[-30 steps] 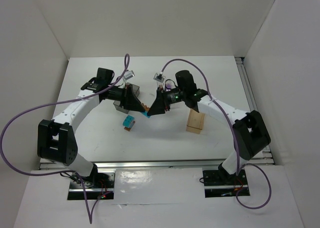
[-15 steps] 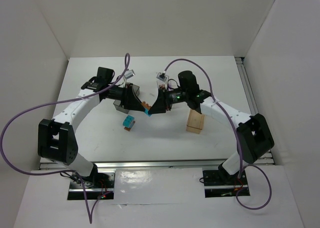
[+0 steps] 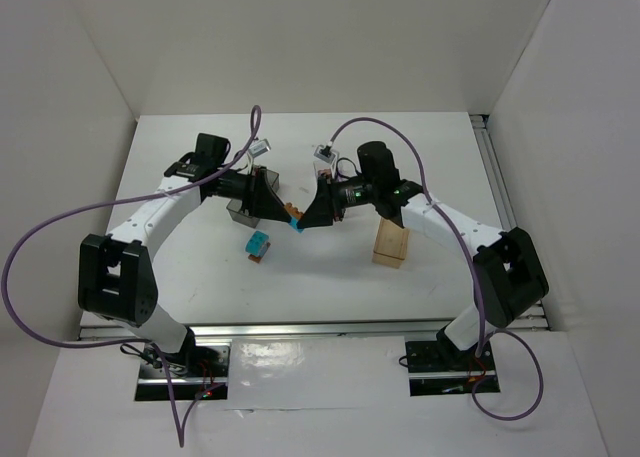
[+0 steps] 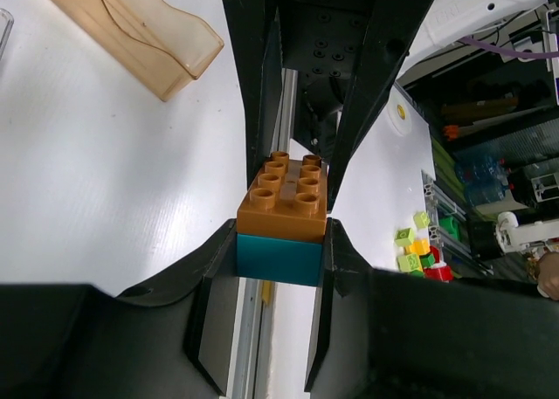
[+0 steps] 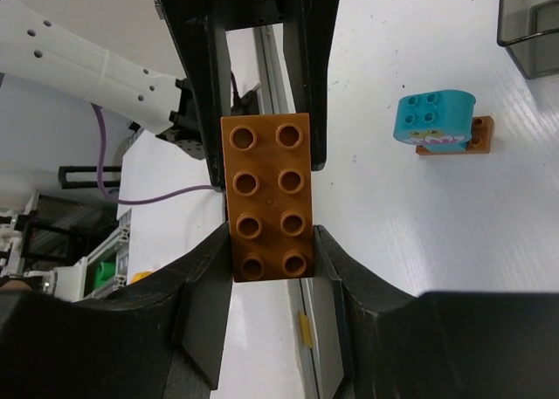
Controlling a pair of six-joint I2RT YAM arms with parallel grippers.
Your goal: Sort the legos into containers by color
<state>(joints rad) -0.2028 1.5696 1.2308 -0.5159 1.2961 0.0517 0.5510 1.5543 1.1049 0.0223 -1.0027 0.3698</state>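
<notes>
My left gripper will next swing to the left in the top view, turn downward and release the teal brick inside the dark grey bin (image 3: 240, 213), which is below the gripper.
My two grippers meet above the middle of the table on one two-brick stack (image 3: 293, 218). My left gripper (image 4: 281, 242) is shut on the teal brick (image 4: 279, 261), the lower one. My right gripper (image 5: 271, 242) is shut on the orange-brown brick (image 5: 266, 194), the upper one. A teal and orange-brown clump (image 3: 258, 245) lies on the table; it also shows in the right wrist view (image 5: 441, 122). The dark grey bin (image 3: 240, 213) is partly hidden by my left gripper (image 3: 284, 211). The amber bin (image 3: 391, 244) stands right of my right gripper (image 3: 304, 221). The clear bin is not clearly in view.
White walls close in the table at the back and both sides. A metal rail (image 3: 500, 207) runs along the right edge. The amber bin (image 4: 131, 28) shows at the top left of the left wrist view. Small coloured bricks (image 4: 417, 252) lie beyond the table edge.
Both grippers and the stack have moved slightly toward the back of the table. The right arm has moved a little to the right. Both grips are unchanged.
</notes>
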